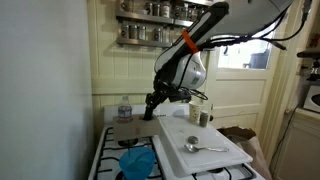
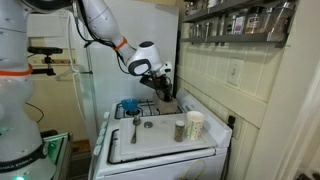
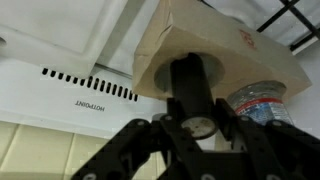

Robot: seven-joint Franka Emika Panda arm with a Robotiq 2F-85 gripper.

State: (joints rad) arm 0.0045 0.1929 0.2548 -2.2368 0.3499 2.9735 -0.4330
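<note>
The cylinder's far end already points into the round opening of the cardboard box. My gripper lowers the cylinder over that opening next, then releases it.
My gripper [image 3: 198,112] is shut on a slim dark cylinder [image 3: 186,75] with a pale round end facing the wrist camera. The cylinder points toward a brown cardboard box [image 3: 225,45] at the back of the stove. A clear water bottle [image 3: 262,100] with a red and blue label stands beside the box. In both exterior views the gripper [image 1: 152,104] [image 2: 161,90] hangs low over the stove's rear burners, close to the box [image 1: 125,130] and the bottle [image 1: 124,107]. What the dark cylinder is cannot be told.
A white board [image 1: 225,150] covers part of the stove and carries a spoon [image 1: 205,147], a cup and a jar [image 1: 200,116]. A blue bowl [image 1: 137,162] sits on a burner. The stove's white back panel [image 3: 70,85] and the wall rise just behind. Spice shelves [image 1: 160,22] hang above.
</note>
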